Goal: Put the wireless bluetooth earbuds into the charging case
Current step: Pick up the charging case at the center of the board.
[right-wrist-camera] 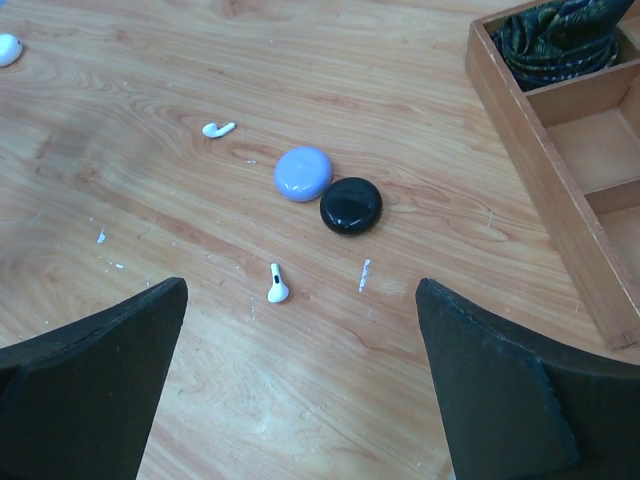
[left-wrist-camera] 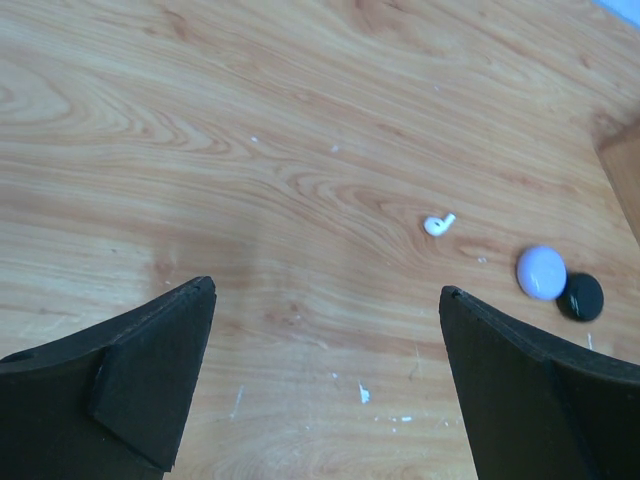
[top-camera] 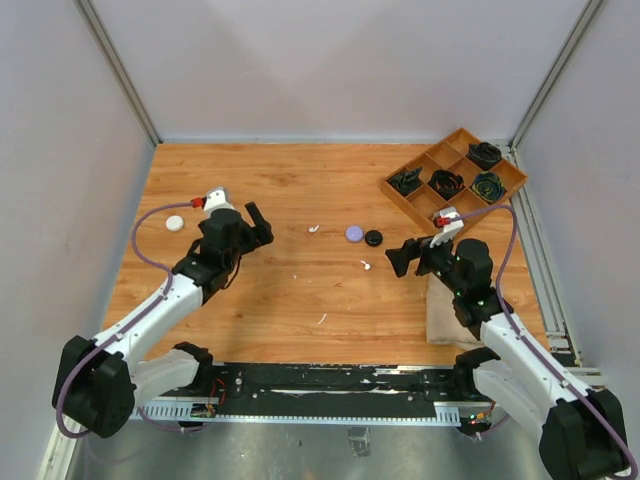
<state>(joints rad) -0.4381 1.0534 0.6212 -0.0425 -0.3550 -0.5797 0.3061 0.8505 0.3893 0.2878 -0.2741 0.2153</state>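
Observation:
The white disc [top-camera: 175, 223] is lower than my left gripper and to its left in the top view, so my gripper will next go to that side and down around the disc.
Two white earbuds lie on the wooden table: one [top-camera: 314, 229] left of a lavender disc [top-camera: 354, 233], one [top-camera: 366, 265] just in front of a black disc [top-camera: 374, 238]. A white disc [top-camera: 175, 223] lies far left. No black or lavender earbuds show. My left gripper [top-camera: 258, 225] is open and empty; in its wrist view [left-wrist-camera: 328, 290] the far earbud [left-wrist-camera: 438, 224] lies ahead, right of centre. My right gripper [top-camera: 400, 255] is open and empty; its wrist view [right-wrist-camera: 302, 287] shows the near earbud [right-wrist-camera: 277, 285] between the fingertips' line, and the other earbud [right-wrist-camera: 218, 129] beyond.
A wooden compartment tray [top-camera: 403, 199] with dark coiled items stands at the back right, its wall [right-wrist-camera: 520, 150] right of the right gripper. A beige pad [top-camera: 443, 315] lies under the right arm. A thin white sliver [right-wrist-camera: 365, 274] lies by the near earbud.

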